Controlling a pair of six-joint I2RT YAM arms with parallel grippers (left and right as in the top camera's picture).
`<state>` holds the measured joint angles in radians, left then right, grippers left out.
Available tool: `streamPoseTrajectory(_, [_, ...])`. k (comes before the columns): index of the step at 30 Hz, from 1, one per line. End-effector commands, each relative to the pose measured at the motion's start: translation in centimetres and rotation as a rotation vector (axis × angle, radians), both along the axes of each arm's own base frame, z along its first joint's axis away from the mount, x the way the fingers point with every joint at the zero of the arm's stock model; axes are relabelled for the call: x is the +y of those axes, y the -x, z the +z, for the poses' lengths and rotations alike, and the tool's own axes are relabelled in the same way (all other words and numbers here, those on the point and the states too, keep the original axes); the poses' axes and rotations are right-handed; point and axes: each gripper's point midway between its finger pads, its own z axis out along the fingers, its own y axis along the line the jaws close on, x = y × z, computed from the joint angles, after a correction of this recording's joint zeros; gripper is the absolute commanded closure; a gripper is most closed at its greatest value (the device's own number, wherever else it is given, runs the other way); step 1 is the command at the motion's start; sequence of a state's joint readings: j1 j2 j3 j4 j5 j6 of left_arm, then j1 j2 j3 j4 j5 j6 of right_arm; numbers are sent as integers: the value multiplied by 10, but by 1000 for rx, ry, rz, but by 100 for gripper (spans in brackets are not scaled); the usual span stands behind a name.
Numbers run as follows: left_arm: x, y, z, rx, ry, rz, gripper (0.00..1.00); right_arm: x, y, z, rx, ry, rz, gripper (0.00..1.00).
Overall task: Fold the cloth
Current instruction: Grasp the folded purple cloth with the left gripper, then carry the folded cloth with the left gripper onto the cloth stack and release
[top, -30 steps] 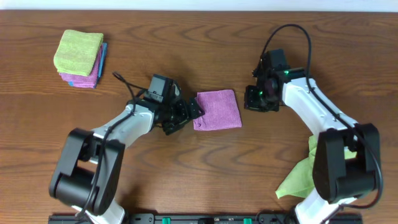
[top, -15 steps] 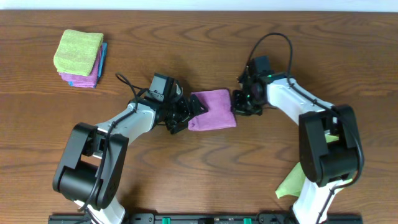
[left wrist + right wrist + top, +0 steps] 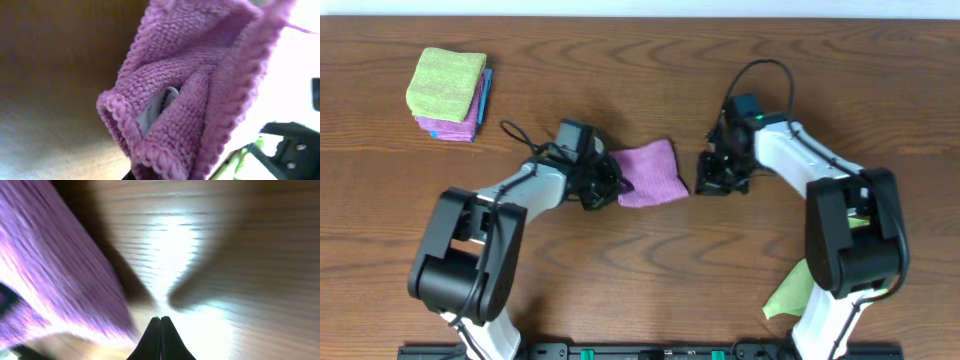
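Note:
The left gripper will lift the purple cloth, carry it outward over the stack's green top (image 3: 445, 84) and go down to release it, as the cloth is already folded small.
The cloth (image 3: 650, 172) is purple, folded into a small square, and lies tilted at the table's middle. My left gripper (image 3: 608, 184) is shut on its left edge. In the left wrist view the cloth (image 3: 200, 95) fills the middle of the frame, bunched up, with a white tag (image 3: 159, 104) showing in a fold. My right gripper (image 3: 706, 182) is shut with nothing in it, just off the cloth's right edge. In the right wrist view its fingertips (image 3: 161, 322) press together on the wood, with the cloth (image 3: 55, 275) blurred at the left.
A stack of folded cloths (image 3: 450, 84), green on top of pink and blue, sits at the back left. A crumpled green cloth (image 3: 808, 272) lies at the front right beside the right arm's base. A black cable (image 3: 516, 130) trails behind the left arm.
My left gripper was open and has shut on the cloth's left edge. The cloth has slid left and turned a little. My right gripper pushed in on the right edge, then drew slightly back.

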<state>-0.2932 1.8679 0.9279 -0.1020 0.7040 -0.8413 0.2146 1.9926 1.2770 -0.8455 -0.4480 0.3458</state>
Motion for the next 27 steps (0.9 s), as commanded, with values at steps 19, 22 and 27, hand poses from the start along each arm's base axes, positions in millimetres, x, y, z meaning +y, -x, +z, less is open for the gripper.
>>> streamPoseTrajectory(19, [308,-142,246,-637,52,779,94,-54,-37,77,-241,10,-35,98])
streamPoseTrajectory(22, [332,-141,243,-652,37,822,94,-54,-36,77,-237,10,-35,98])
streamPoseTrajectory(27, [345,-152,233,-671,65,828,94,-53,-33,76,-224,12,-27,98])
